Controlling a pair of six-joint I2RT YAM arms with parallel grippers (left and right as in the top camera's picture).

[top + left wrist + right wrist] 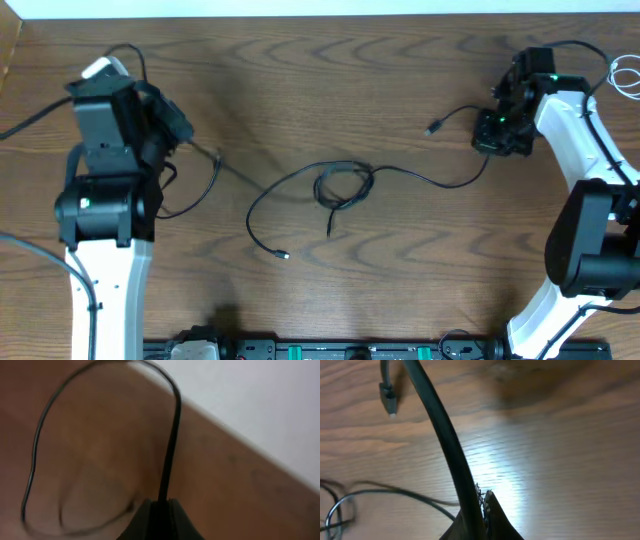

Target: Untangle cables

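I should next lower my left gripper's fingers a little toward the knotted loop (345,185), staying well above the tabletop, and let go of the black cable there, so that it drops to the left of that loop.
Thin black cables run across the wooden table and meet in a small knotted loop (345,185) at the middle. One free plug end (285,256) lies in front of the knot. My left gripper (183,128) is at the left, shut on a black cable (172,445) that arcs up from the jaws and curls round in a wide loop. My right gripper (488,138) is at the right, shut on a black cable (445,435). That cable's plug end (387,400) hangs free just beyond the jaws and shows again as the plug end (432,128) in the overhead view.
A thin white cord (626,74) lies coiled at the far right edge. Thicker black cords (30,118) trail from the left arm. A rail with green connectors (330,350) runs along the front edge. The table's back edge (320,18) meets a white surface.
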